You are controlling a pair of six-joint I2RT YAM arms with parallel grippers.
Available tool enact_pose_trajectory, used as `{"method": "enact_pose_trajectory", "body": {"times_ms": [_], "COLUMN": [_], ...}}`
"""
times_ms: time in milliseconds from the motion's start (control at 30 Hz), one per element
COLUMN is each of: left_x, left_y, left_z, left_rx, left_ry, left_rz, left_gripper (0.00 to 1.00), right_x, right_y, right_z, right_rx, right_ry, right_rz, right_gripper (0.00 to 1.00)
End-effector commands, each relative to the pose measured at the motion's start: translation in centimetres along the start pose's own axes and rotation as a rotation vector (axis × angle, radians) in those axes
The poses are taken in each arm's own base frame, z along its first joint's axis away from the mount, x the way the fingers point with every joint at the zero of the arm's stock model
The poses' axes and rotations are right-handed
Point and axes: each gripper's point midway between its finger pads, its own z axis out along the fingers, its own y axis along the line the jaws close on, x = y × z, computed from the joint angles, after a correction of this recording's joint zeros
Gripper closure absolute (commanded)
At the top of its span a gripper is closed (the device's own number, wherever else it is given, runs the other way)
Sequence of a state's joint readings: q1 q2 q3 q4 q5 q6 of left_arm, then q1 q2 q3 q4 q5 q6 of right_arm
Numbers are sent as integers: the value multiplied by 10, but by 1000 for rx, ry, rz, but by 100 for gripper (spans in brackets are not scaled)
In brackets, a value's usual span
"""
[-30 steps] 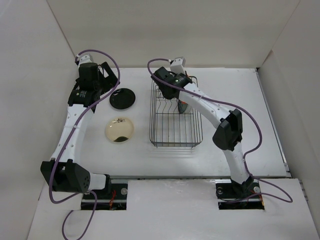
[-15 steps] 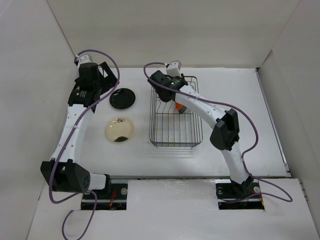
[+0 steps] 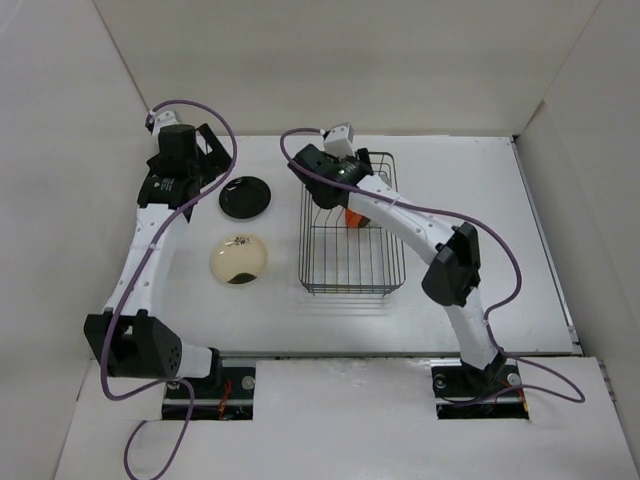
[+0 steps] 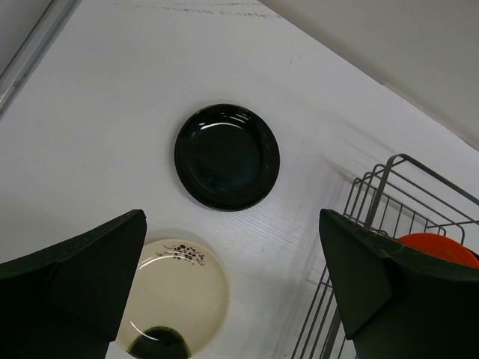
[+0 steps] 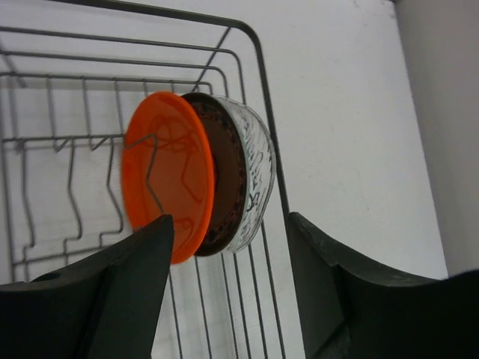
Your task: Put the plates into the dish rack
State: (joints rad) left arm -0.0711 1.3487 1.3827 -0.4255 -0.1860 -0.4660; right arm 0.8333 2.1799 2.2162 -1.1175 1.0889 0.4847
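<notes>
My open left gripper should go down next onto the black plate's rim, off the rack over bare table.
The dish rack (image 3: 350, 286) is a dark wire basket right of the table's middle. At its far end three plates stand on edge together: an orange plate (image 5: 161, 172), a dark patterned plate (image 5: 228, 179) and a clear glass plate (image 5: 258, 172) against the rack's end wire. My right gripper (image 5: 228, 224) is open just short of their lower edges, holding nothing. A black plate (image 4: 227, 157) and a cream plate (image 4: 176, 299) with a dark spot lie flat on the table left of the rack. My left gripper (image 4: 230, 224) hangs wide open above them, empty.
White walls close in the table on the left, back and right. The rack's near divider prongs (image 3: 345, 255) hold nothing. The right arm's forearm (image 3: 410, 225) crosses over the rack's right side. A purple cable (image 3: 300, 135) loops above the right wrist.
My right gripper has opened off the orange plate, which now stands in the rack, and its wrist has shifted left. The left arm has barely moved.
</notes>
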Motion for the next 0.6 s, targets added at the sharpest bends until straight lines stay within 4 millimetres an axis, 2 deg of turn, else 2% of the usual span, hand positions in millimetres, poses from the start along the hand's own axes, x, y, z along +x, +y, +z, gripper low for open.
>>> {"method": "enact_pose_trajectory", "body": {"times_ms": [0,33,67,100,133,167,200,267,300,333,367,400,433,567], "left_x": [4,9,13,15,19,32,31,48,63,70,77,91,95,106], "left_y": [8,5,12,17,18,26,35,35,47,50,53,52,57,52], "left_z": [29,38,58,68,77,94,103,116,133,140,146,155,160,180], "left_rx": [-6,24,4,-6,7,-11,-12,55,56,70,82,105,112,160], "left_ry": [30,61,95,119,156,202,208,268,307,333,357,389,394,407], "left_rz": [-36,-43,-52,-60,-69,-65,-85,-112,-133,-146,-157,-164,-164,-179], "left_gripper": [0,0,0,0,0,0,0,0,0,0,0,0,0,0], "right_x": [-64,-69,-70,-66,-80,-80,-81,-83,-82,-80,-82,-82,-82,-84], "right_y": [-36,-30,-8,9,-10,-4,-7,-22,-22,-22,-33,-33,-36,-60], "right_z": [-61,-70,-90,-98,-121,-139,-148,-163,-174,-180,-191,-203,-208,-227], "right_rx": [-218,-315,-507,-602,-690,-809,-859,-928,-992,-1024,-1062,-1123,-1140,-1193], "right_ry": [-111,-133,-147,-189,-251,-273,-299,-356,-377,-388,-409,-434,-445,-500], "right_rz": [156,138,113,112,157,155,164,199,187,189,198,189,192,218], "right_gripper": [32,32,31,25,9,9,9,7,7,7,7,7,7,7]}}
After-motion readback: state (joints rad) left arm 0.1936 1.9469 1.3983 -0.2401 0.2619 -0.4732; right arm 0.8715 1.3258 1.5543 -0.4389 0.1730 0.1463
